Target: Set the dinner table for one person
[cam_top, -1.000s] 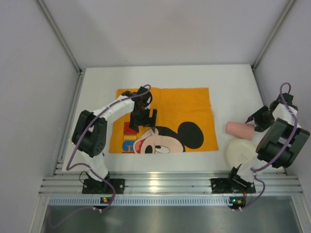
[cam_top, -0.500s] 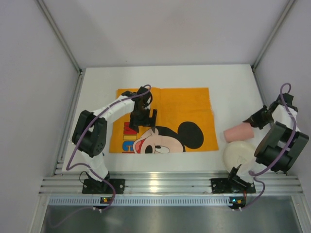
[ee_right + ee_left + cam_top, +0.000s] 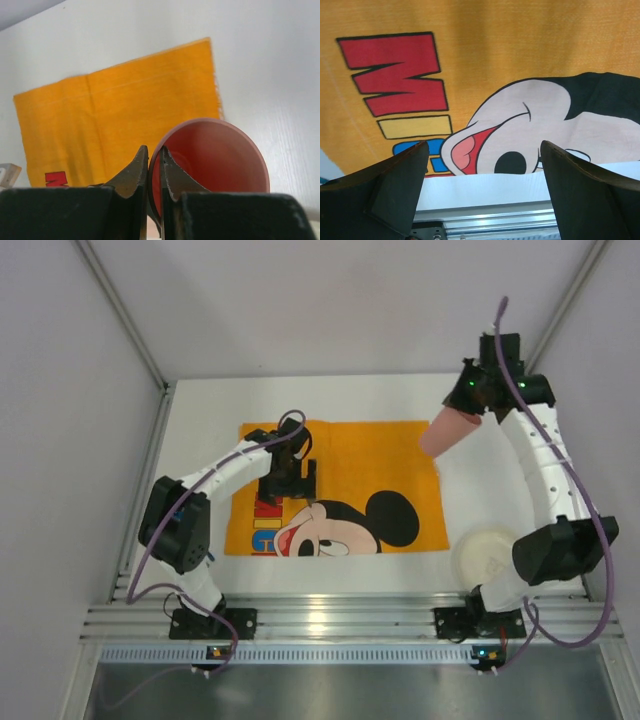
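The pink cup (image 3: 450, 430) hangs tilted at the placemat's edge. My right gripper should swing next toward the bare orange beyond Mickey's black ear, straightening and lowering the cup.
A pink cup (image 3: 450, 430) hangs tilted above the far right corner of the orange Mickey Mouse placemat (image 3: 370, 455). My right gripper (image 3: 472, 405) is shut on its rim, one finger inside the cup (image 3: 220, 155) and one outside. The placemat lies on the white dinner table (image 3: 200, 440). My left gripper (image 3: 290, 485) hovers over the placemat's left half, by the red lettering. In the left wrist view the left gripper (image 3: 484, 145) stands wide open with nothing between its fingers.
A cream plate (image 3: 485, 555) sits on the table at the near right, beside the right arm's base. Grey walls enclose the table on three sides. An aluminium rail (image 3: 340, 620) runs along the near edge.
My right gripper has shut on the pink cup's rim, lifted it from beside the plate and carried it to the placemat's far right corner. The left arm has barely shifted.
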{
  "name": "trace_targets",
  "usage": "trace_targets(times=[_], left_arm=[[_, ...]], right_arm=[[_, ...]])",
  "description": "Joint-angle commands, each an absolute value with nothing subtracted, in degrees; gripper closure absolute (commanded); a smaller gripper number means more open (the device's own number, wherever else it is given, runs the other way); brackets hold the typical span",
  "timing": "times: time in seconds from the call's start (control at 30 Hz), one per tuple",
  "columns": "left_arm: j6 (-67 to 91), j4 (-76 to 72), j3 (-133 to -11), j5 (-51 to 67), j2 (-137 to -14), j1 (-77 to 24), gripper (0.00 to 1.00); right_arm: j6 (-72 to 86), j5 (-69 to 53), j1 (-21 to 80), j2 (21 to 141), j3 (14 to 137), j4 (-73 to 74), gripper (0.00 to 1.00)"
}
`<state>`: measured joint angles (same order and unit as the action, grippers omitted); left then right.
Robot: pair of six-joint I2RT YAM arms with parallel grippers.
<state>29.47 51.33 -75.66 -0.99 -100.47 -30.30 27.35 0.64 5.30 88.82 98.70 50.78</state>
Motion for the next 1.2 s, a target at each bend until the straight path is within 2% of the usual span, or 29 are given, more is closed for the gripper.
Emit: trace_targets(times=[0.0, 0.27, 0.37, 0.53, 0.8, 1.0, 1.17], left_arm=[[32.52, 50.10, -73.05, -6.42, -93.79, -30.06, 0.02], [33.05, 47.99, -67.77, -4.22, -87.73, -29.79, 0.02], [33.57, 47.20, -65.57, -3.60, -85.27, -29.79, 0.02], [33.84, 46.23, -62.67, -3.16, -82.97, -29.71, 0.02], [33.66, 46.23, -61.17, -2.37, -82.53, -29.79, 0.02], [32.08, 47.72, -61.79, -2.55, -82.70, -29.79, 0.02], [31.20, 48.25, -62.67, -3.43, -83.32, -29.79, 0.02]], right_arm=[[26.03, 11.76, 14.82, 94.12, 105.28, 53.35, 1.00], [22.06, 31.45, 21.09, 113.26, 124.86, 57.83, 1.00], [20.92, 34.53, 22.15, 117.58, 127.61, 55.99, 1.00], [23.11, 34.98, 24.17, 120.50, 125.69, 50.47, 1.00], [25.05, 38.83, 28.38, 119.79, 111.54, 35.09, 1.00], [28.29, 39.90, 28.56, 124.45, 110.83, 34.36, 1.00], [31.02, 39.47, 28.56, 121.47, 106.53, 34.19, 1.00]])
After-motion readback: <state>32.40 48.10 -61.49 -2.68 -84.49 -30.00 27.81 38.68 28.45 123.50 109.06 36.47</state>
